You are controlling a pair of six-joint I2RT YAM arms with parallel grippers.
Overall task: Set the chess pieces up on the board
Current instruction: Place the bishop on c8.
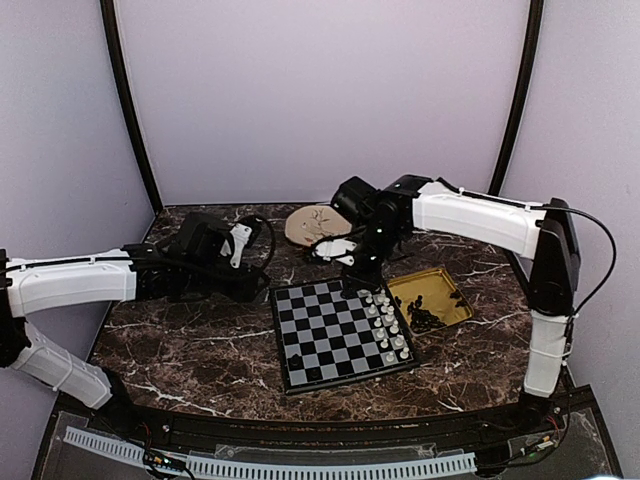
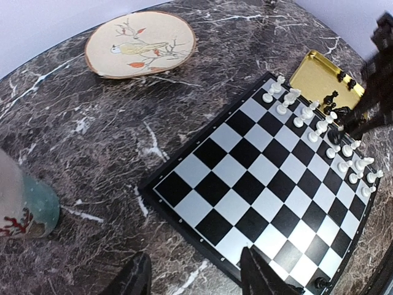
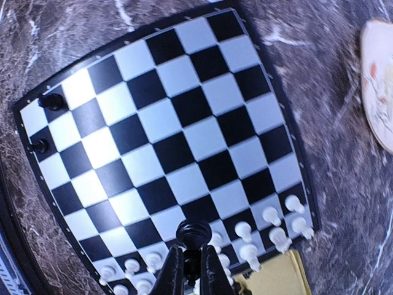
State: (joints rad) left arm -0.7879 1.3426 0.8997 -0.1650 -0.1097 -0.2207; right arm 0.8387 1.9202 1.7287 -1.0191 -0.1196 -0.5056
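Note:
My right gripper crosses left in the top view next, lowers and releases on the free white edge square (image 1: 292,351) (image 3: 78,88), which lies below it by the black pieces.
The board (image 1: 338,335) lies mid-table, with white pieces (image 1: 385,320) in two rows along its right edge. My right gripper (image 1: 353,283) hangs over the board's far right corner. In the right wrist view it (image 3: 193,253) is shut on a black chess piece (image 3: 194,231) and holds it above the white rows. Two black pieces (image 3: 53,101) stand at the board's opposite edge. More black pieces (image 1: 428,315) lie in the yellow tray (image 1: 455,308). My left gripper (image 2: 196,279) is open and empty, high above the table just left of the board (image 2: 184,215).
A round wooden plate with a bird picture (image 1: 315,223) lies behind the board. A cup (image 2: 24,206) stands on the marble table left of my left gripper. The yellow tray sits tight against the board's right side.

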